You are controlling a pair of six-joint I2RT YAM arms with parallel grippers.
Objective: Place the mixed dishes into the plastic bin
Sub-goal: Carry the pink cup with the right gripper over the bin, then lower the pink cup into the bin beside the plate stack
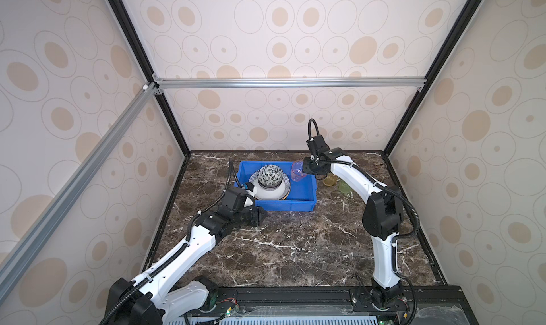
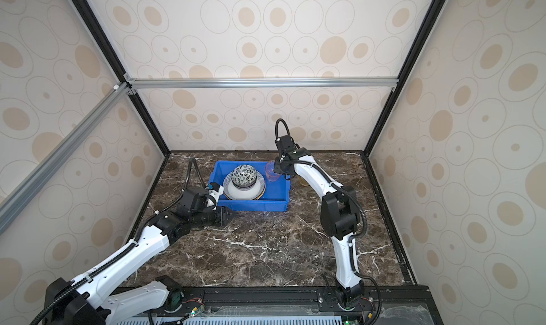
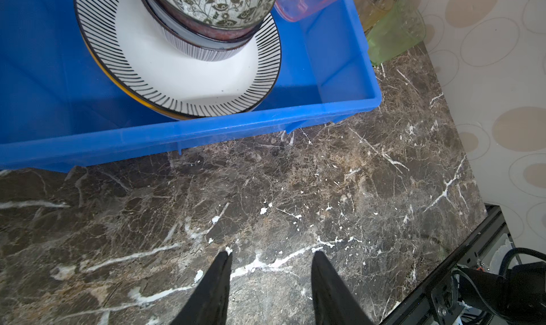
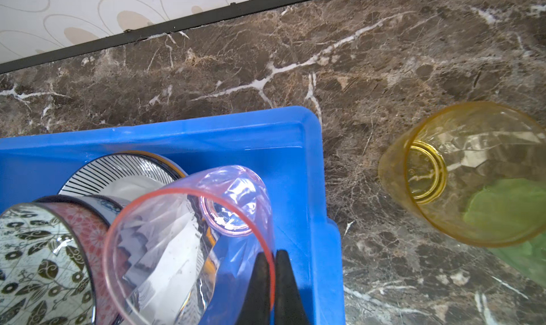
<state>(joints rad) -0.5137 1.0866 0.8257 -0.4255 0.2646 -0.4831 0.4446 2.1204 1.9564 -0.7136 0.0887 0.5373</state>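
Next, my right gripper lowers into the bin's far corner by the yellow tumbler and releases the pink tumbler's rim, since the bin's blue bottom there is bare.
The blue plastic bin (image 1: 283, 206) holds a striped-rim plate (image 1: 273, 193) on other plates, with stacked bowls (image 1: 269, 174) on top. My right gripper (image 4: 271, 253) is shut on the rim of the pink tumbler (image 4: 177, 235), one finger inside and one outside. The tumbler hangs tilted over the bin's far right corner (image 4: 313, 190). The yellow tumbler (image 4: 472, 173) and green tumbler (image 4: 508, 202) stand on the table right of the bin. My left gripper (image 3: 272, 254) is open and empty, low over the marble before the bin's front wall (image 3: 206, 131).
The dark marble table (image 1: 295, 249) is enclosed by patterned walls at the back and both sides. A black rail (image 1: 295, 297) runs along the front edge. The right arm's elbow (image 1: 381, 214) stands over the table's right side.
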